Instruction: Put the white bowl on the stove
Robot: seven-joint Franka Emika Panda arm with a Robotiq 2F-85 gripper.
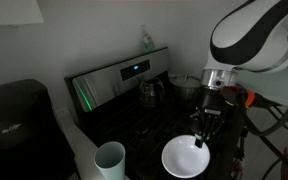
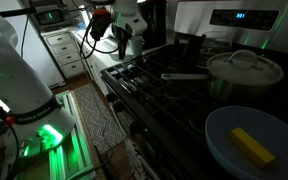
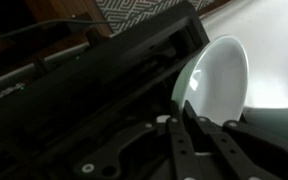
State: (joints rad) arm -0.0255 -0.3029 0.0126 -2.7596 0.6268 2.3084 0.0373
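Note:
I will next carry the bowl outward from the stove's front edge, lower and release it, as the stove's open part before the kettle is outward of my gripper and below it.
The white bowl is held in the air by my gripper over the front of the black stove, right of the taller pale blue cup. My gripper points down on the bowl's far right rim. In the wrist view the two fingers close together on the rim of the bowl, with the stove's dark edge to its left. In an exterior view the gripper hangs at the far end of the stove; the bowl shows under it.
A black coffee maker stands beside the cup. A kettle and a pot sit on the back burners. A lidded pot and a blue-rimmed dish with a yellow block sit on the stove.

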